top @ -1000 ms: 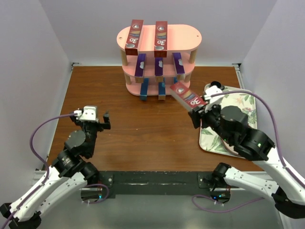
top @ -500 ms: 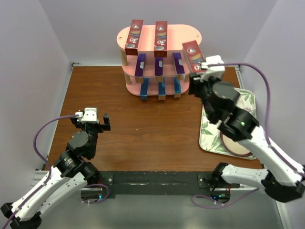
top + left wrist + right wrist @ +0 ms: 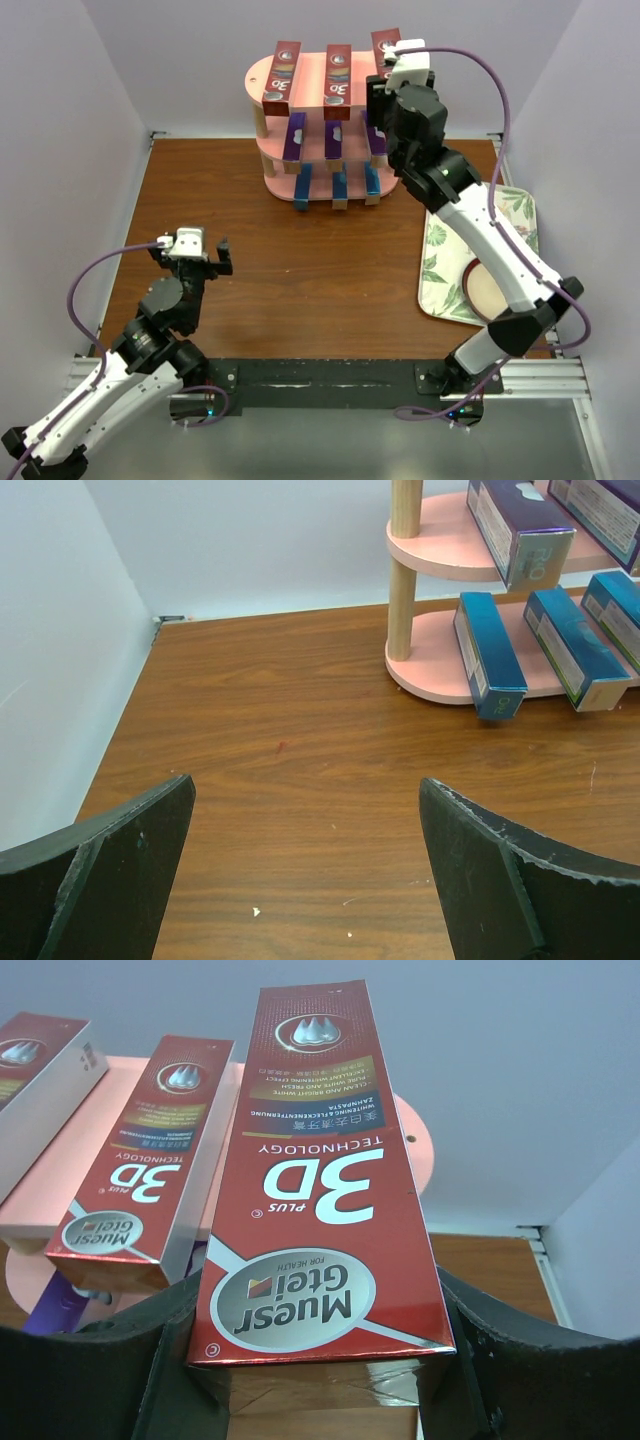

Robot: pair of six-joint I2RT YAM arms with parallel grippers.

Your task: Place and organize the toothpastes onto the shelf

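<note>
The red toothpaste is still above the top board's empty end (image 3: 412, 1150). My right gripper should next lower it there, beside the other red toothpaste, and let it go.
The pink shelf (image 3: 312, 72) stands at the back of the table. Two red toothpastes (image 3: 282, 70) (image 3: 338, 75) lie on its top board. Three purple ones (image 3: 295, 137) lie on the middle board and three blue ones (image 3: 302, 186) on the bottom. My right gripper (image 3: 386, 86) is shut on the third red toothpaste (image 3: 385, 45) and holds it at the top board's right end. In the right wrist view this carton (image 3: 315, 1180) sits between my fingers (image 3: 470, 1360), beside another red one (image 3: 150, 1160). My left gripper (image 3: 205, 258) is open and empty over the table (image 3: 305, 880).
A floral tray (image 3: 505, 215) lies at the right edge of the table with a round pale disc (image 3: 488, 290) on it. The right arm reaches across in front of the shelf's right side. White walls close in on the left, back and right.
My right arm has carried the red toothpaste up and back, from low beside the tray to the right end of the shelf's top board. The left arm has not moved.
</note>
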